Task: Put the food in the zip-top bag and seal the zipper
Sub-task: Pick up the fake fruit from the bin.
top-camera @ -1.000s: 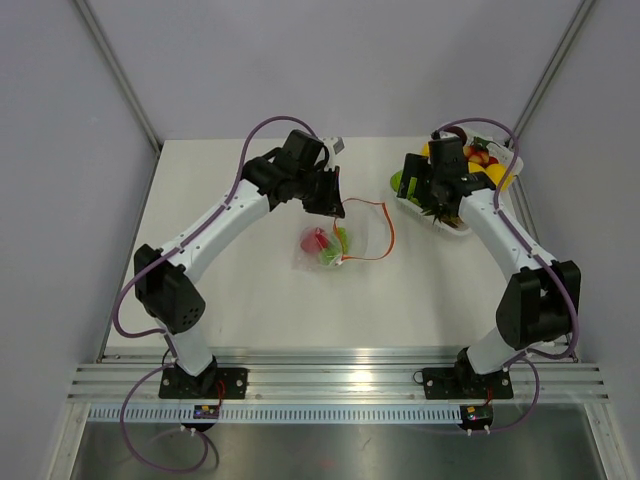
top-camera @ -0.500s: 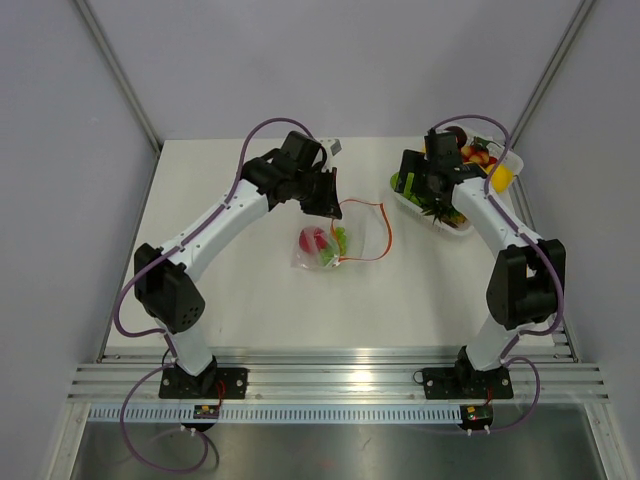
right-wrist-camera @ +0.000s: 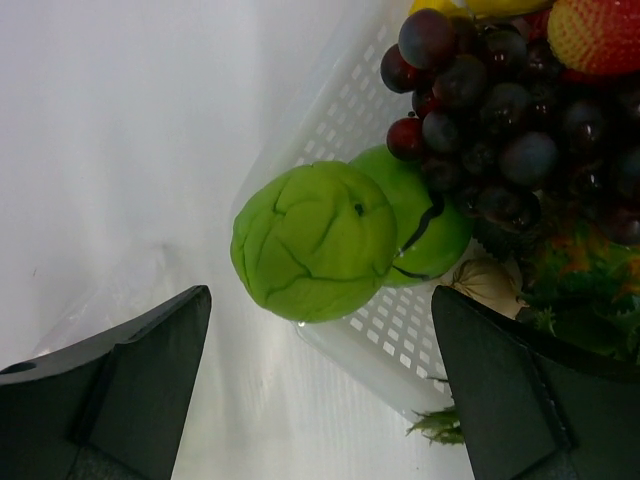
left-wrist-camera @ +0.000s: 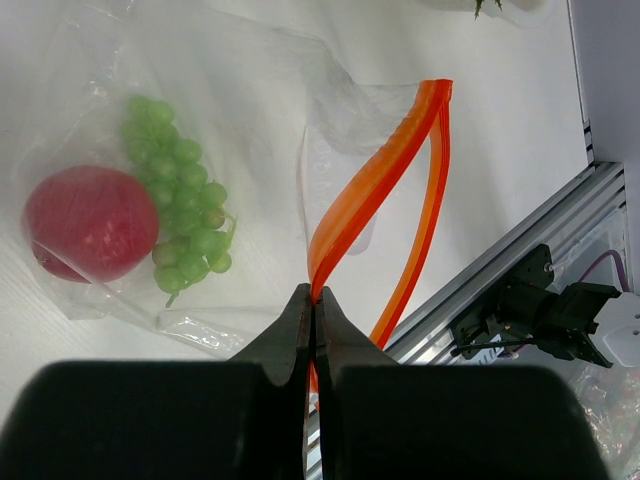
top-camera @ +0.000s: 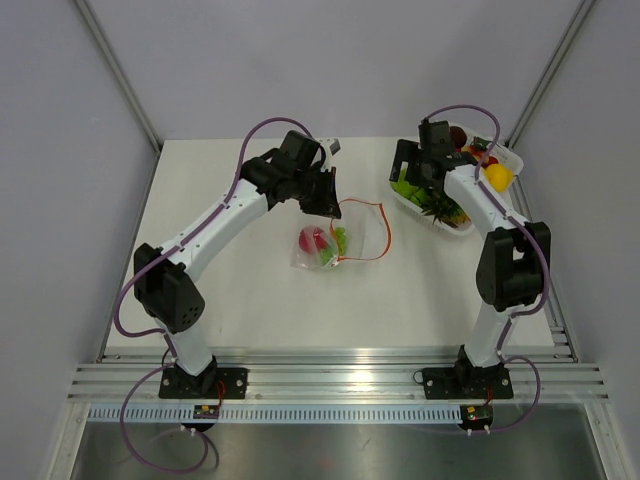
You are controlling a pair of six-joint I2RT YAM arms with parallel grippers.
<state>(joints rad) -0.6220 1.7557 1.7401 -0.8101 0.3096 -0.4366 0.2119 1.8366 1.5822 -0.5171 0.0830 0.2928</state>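
The right gripper lowers next until its fingers are on either side of the green ribbed fruit (right-wrist-camera: 315,240), which is still just beyond them, then closes.
The clear zip-top bag (top-camera: 325,248) lies mid-table with its mouth pulled open; a red apple (left-wrist-camera: 90,222) and green grapes (left-wrist-camera: 185,215) of the food are inside. Its orange zipper (left-wrist-camera: 372,190) stands up in a loop. My left gripper (left-wrist-camera: 315,300) is shut on one strip of that zipper, above the bag's near corner (top-camera: 331,207). My right gripper (right-wrist-camera: 318,300) is open over the left end of the white tray (right-wrist-camera: 400,340), its fingers either side of a green ribbed fruit (right-wrist-camera: 315,240) without touching it.
The tray (top-camera: 462,230) at the back right holds more food: dark grapes (right-wrist-camera: 480,90), a strawberry (right-wrist-camera: 595,35), a yellow fruit (top-camera: 497,177) and leafy pieces. Grey walls close in the table at the back and sides. An aluminium rail runs along the near edge.
My right arm has swung back and to the left over the tray's left end. The left gripper has kept its hold on the zipper in the same place.
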